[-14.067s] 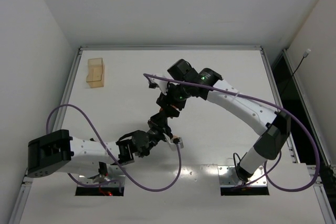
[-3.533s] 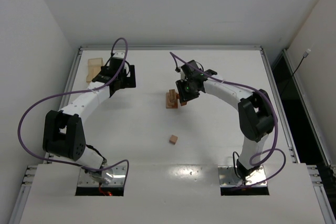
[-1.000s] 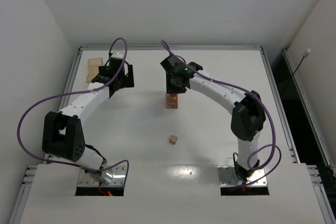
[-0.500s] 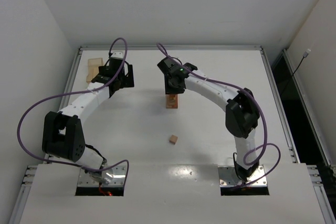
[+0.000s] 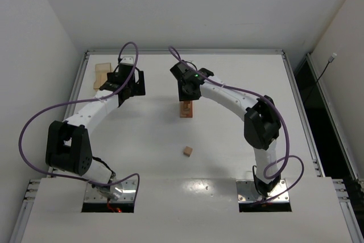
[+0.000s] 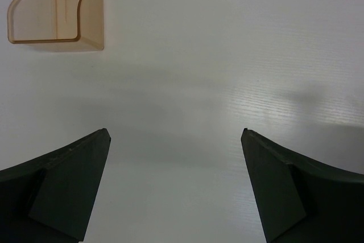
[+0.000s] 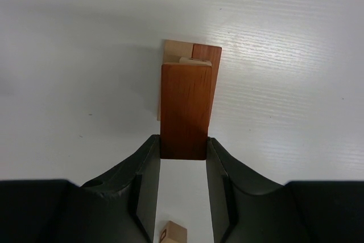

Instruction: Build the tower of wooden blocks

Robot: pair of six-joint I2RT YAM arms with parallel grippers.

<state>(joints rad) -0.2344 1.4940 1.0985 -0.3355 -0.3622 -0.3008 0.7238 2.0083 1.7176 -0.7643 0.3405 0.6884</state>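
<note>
The bar in my right gripper comes down next toward the top of the tower (image 5: 186, 110) (image 7: 193, 50) below the gripper for release there. The bar already hangs over the blocks.
My right gripper (image 7: 182, 140) is shut on a reddish-brown wood block (image 7: 183, 111), a short bar held at its near end. The bar hangs directly over the tower (image 7: 193, 50), whose tan and reddish-brown blocks peek out beyond it; I cannot tell whether they touch. From above, the tower (image 5: 186, 110) stands mid-table under the right gripper (image 5: 187, 96). A loose tan cube with a dark letter (image 5: 187, 151) lies nearer the arm bases and also shows as the cube (image 7: 172, 234) between my right fingers. My left gripper (image 6: 174, 132) is open over bare table.
A flat pale wooden tray (image 5: 102, 75) lies at the back left corner; the tray (image 6: 57, 7) sits just ahead and left of the left gripper. Purple cables loop over both arms. The table's raised edge (image 5: 182, 52) runs along the back.
The right wrist has shifted slightly left and back over the tower, with its elbow swinging inward. The left arm has moved from mid-table to the back left near the tray, and its gripper has opened.
</note>
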